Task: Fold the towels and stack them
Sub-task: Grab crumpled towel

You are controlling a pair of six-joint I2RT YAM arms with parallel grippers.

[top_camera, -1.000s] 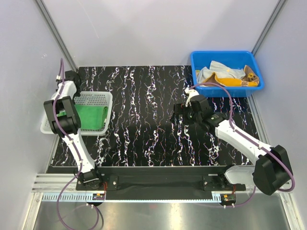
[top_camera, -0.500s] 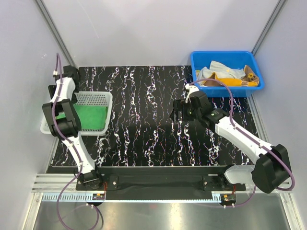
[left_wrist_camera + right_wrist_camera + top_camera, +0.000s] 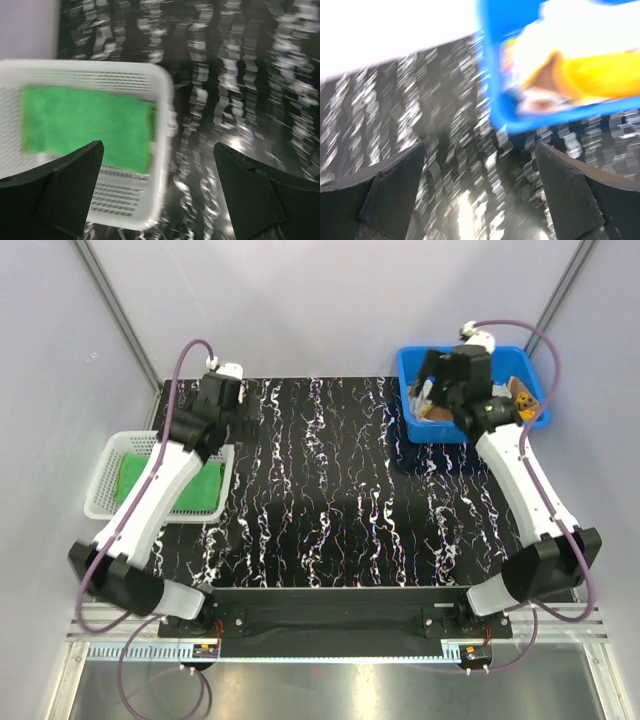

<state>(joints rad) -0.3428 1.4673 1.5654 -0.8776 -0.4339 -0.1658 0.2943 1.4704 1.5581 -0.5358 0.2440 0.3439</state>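
Note:
My right gripper shifts toward the right in the wrist view next and lowers its open fingers onto the orange-yellow towel (image 3: 580, 75), which lies uncovered below.
A folded plain green towel (image 3: 130, 476) (image 3: 85, 125) lies flat in the white basket (image 3: 98, 508) (image 3: 165, 100). My left gripper (image 3: 232, 412) (image 3: 160, 200) hangs open and empty just past the basket's right rim, above the black table. Several crumpled towels sit in the blue bin (image 3: 432, 430) (image 3: 497, 105), among them an orange-yellow one (image 3: 520, 398) (image 3: 600, 75) and a white one (image 3: 590, 25). My right gripper (image 3: 440, 390) (image 3: 480, 200) is open and empty over the bin's near-left corner. Both wrist views are motion-blurred.
The black marbled table (image 3: 320, 500) stretches between the basket on the left and the bin at the back right. Grey walls and slanted metal posts (image 3: 115, 310) close in the sides and back. A rail (image 3: 330, 600) with both arm bases runs along the near edge.
My left gripper opened, left the green towel in the basket and swung up toward the back right. My right arm moved from the table's middle to the blue bin.

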